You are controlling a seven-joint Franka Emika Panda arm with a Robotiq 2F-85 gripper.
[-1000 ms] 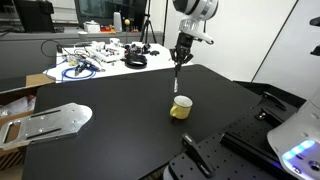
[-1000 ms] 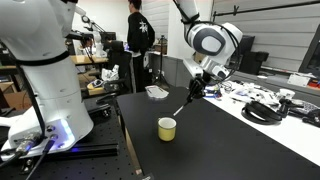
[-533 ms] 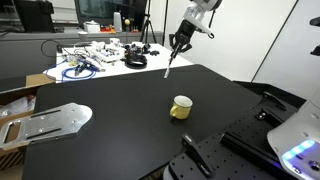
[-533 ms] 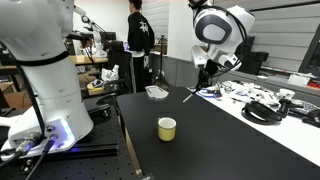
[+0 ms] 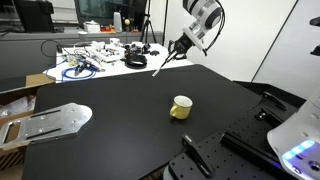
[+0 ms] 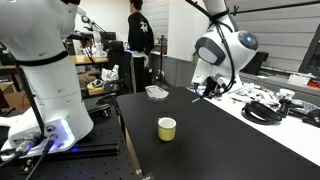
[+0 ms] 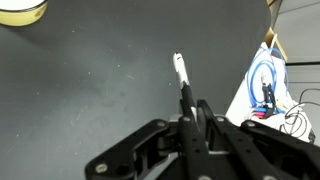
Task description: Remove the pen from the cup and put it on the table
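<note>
My gripper goes down to the open black tabletop beside the cup next and releases the pen's near end, since the pen (image 5: 163,62) still hangs in the air.
My gripper (image 5: 179,46) is shut on the pen (image 5: 163,62) and holds it tilted in the air over the far part of the black table (image 5: 120,110). In the wrist view the pen (image 7: 182,78) sticks out from between the shut fingers (image 7: 194,112), whitish end forward. The yellow cup (image 5: 181,107) stands upright on the table, well apart from the gripper, and also shows in an exterior view (image 6: 167,128) and at the top left corner of the wrist view (image 7: 22,12). Its inside looks empty. In an exterior view the gripper (image 6: 205,89) hangs beyond the cup.
A white table (image 5: 85,62) with cables and gear stands behind the black table. A metal plate (image 5: 50,121) lies at the table's edge. A black clamp (image 5: 198,156) sits at the near edge. A person (image 6: 139,45) stands in the background.
The gripper has lifted the pen up out of the cup and carried it away toward the far side of the table. The pen now tilts more. The cup has not moved.
</note>
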